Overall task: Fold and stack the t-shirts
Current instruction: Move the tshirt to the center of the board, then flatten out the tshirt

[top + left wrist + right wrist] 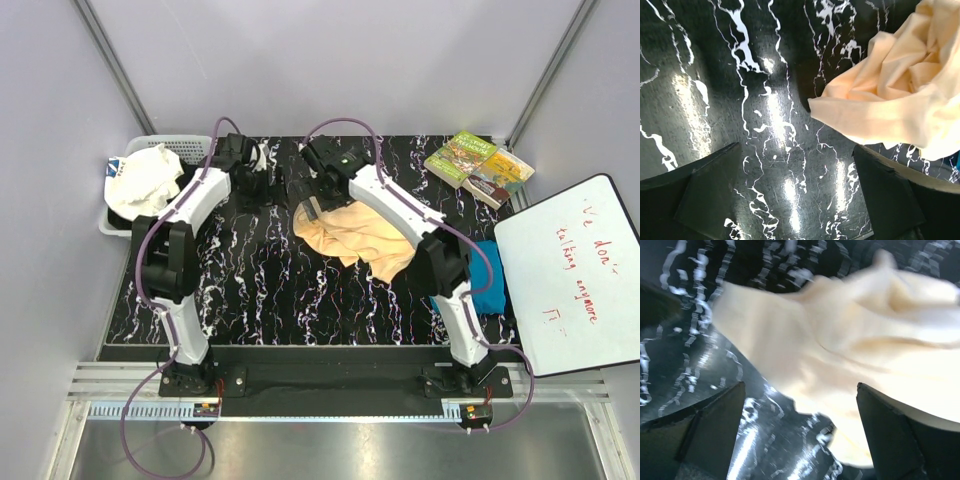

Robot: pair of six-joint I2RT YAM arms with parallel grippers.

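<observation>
The peach shirt's corner (299, 222) (824, 107) sticks out over bare table, below the left gripper and to its right in the top view. The left gripper will shift that way and lower onto the corner.
The pale peach-yellow t-shirt (365, 240) lies crumpled on the black marbled table (250, 290), near the middle. The teal-blue t-shirt (488, 285) lies at the right edge, partly hidden by the right arm. My left gripper (262, 185) is open and empty over bare table just left of the peach shirt; the left wrist view shows its gripper (797, 195) over the table with the shirt's edge (880, 100) at upper right. My right gripper (308, 203) is open at the shirt's far-left corner; in the right wrist view its gripper (800, 435) hovers over the peach cloth (840, 350) without gripping it.
A white basket (112, 222) holding a white cloth (145, 178) stands at the back left corner. Books (478, 165) lie at the back right. A whiteboard (575, 270) with red writing leans at the right side.
</observation>
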